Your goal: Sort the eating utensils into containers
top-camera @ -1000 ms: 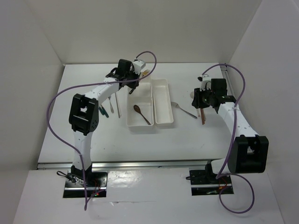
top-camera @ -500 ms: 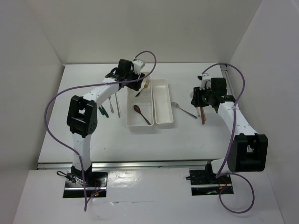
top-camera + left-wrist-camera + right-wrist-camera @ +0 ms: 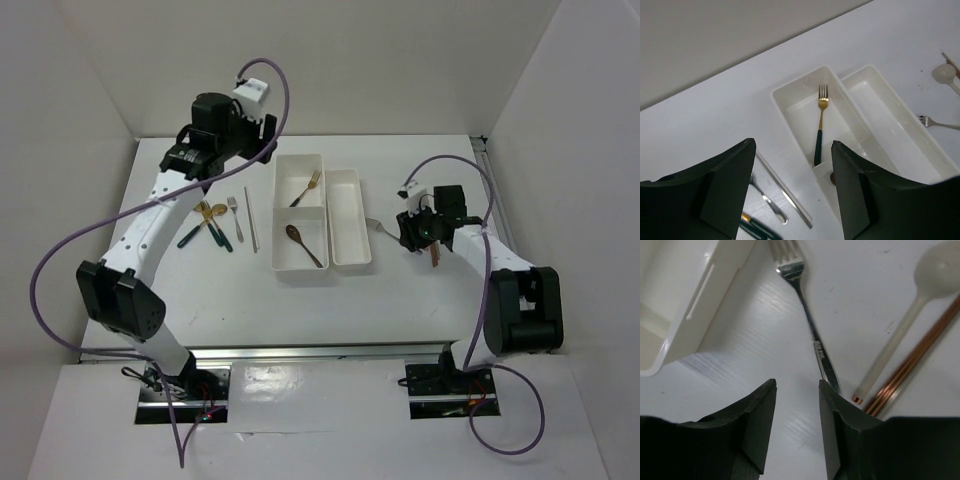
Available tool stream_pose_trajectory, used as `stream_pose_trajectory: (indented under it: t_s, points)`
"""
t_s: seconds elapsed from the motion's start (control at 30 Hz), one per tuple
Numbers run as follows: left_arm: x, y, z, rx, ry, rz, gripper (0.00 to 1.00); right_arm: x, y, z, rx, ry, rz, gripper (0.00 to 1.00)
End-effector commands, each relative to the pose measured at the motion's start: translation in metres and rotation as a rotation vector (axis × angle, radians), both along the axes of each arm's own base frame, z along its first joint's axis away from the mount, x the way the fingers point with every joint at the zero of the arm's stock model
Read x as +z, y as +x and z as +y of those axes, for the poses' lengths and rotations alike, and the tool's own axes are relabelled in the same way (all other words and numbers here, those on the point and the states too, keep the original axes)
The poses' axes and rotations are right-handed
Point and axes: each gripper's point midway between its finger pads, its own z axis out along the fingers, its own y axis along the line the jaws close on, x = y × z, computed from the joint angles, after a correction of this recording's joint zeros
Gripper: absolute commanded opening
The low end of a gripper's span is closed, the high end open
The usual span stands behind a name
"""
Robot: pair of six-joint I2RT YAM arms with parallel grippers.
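My right gripper moves outward and down onto the silver fork's neck (image 3: pixel 383 230) (image 3: pixel 796 285) next. The neck lies outward of the gripper, toward the narrow tray and clear of the spoon.
A gold fork with a dark green handle (image 3: pixel 820 125) lies in the far compartment of the wide white tray (image 3: pixel 283 212). In the near compartment lies a brown spoon (image 3: pixel 303 245). The narrow tray (image 3: pixel 348 200) holds nothing that I can see. My left gripper (image 3: pixel 792 145) hangs open and empty, high above the table's back left. My right gripper (image 3: pixel 797 385) is open low over the table, and its right finger is beside the handle of a silver fork (image 3: pixel 810 325). A white spoon (image 3: pixel 920 305) and copper chopsticks (image 3: pixel 915 365) lie just right of that fork.
Left of the wide tray lie a silver chopstick (image 3: pixel 250 215), a small silver fork (image 3: pixel 233 215) and two gold spoons with green handles (image 3: pixel 207 222). White walls enclose the table on three sides. A corner of the narrow tray (image 3: pixel 685 295) is close to my right gripper's left.
My left gripper opened, dropped the gold fork into the far compartment, then rose and swung back to the left. My right gripper lowered toward the silver fork and opened a little wider.
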Motion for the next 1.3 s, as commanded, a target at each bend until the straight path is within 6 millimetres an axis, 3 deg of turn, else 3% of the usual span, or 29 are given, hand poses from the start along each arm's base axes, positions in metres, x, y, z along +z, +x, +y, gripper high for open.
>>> stream_pose_trajectory:
  t_s: [0.0, 0.07, 0.13, 0.23, 0.4, 0.6, 0.83, 0.93, 0.97, 1.0, 1.13, 1.23, 1.27]
  points:
    - [-0.019, -0.015, 0.034, 0.075, 0.005, 0.083, 0.75, 0.004, 0.011, 0.019, 0.188, -0.068, -0.123, 0.5]
    - [-0.029, -0.02, 0.044, 0.084, 0.016, 0.102, 0.8, 0.002, 0.016, 0.023, 0.215, -0.091, -0.148, 0.51]
    - [-0.036, -0.028, 0.062, 0.118, 0.022, 0.131, 0.84, -0.012, 0.02, 0.022, 0.211, -0.098, -0.123, 0.52]
    - [-0.043, -0.038, 0.084, 0.155, 0.033, 0.154, 0.85, -0.014, 0.043, 0.026, 0.216, -0.091, -0.123, 0.54]
    - [-0.037, -0.052, 0.114, 0.216, 0.035, 0.146, 0.85, -0.046, 0.065, 0.027, 0.205, -0.092, -0.054, 0.54]
    - [-0.039, -0.061, 0.132, 0.253, 0.043, 0.158, 0.85, -0.059, 0.09, 0.034, 0.217, -0.049, -0.029, 0.48]
    - [-0.045, -0.062, 0.149, 0.289, 0.051, 0.175, 0.85, -0.068, 0.083, 0.047, 0.264, 0.017, 0.037, 0.43]
    - [-0.05, -0.063, 0.153, 0.298, 0.052, 0.186, 0.85, -0.077, 0.072, 0.052, 0.28, 0.028, 0.08, 0.26]
    - [-0.05, -0.063, 0.153, 0.298, 0.052, 0.186, 0.85, -0.082, 0.069, 0.052, 0.28, 0.029, 0.099, 0.11]
    - [-0.048, -0.061, 0.153, 0.298, 0.05, 0.177, 0.85, -0.082, 0.069, 0.052, 0.28, 0.029, 0.099, 0.04]
    - [-0.048, -0.061, 0.153, 0.298, 0.05, 0.177, 0.85, -0.091, 0.053, 0.05, 0.272, 0.034, 0.14, 0.0]
    - [-0.052, -0.061, 0.153, 0.298, 0.051, 0.18, 0.85, -0.075, 0.055, 0.042, 0.231, 0.037, 0.099, 0.0]
    - [-0.056, -0.061, 0.152, 0.29, 0.047, 0.185, 0.85, -0.056, 0.059, 0.042, 0.221, 0.044, 0.06, 0.0]
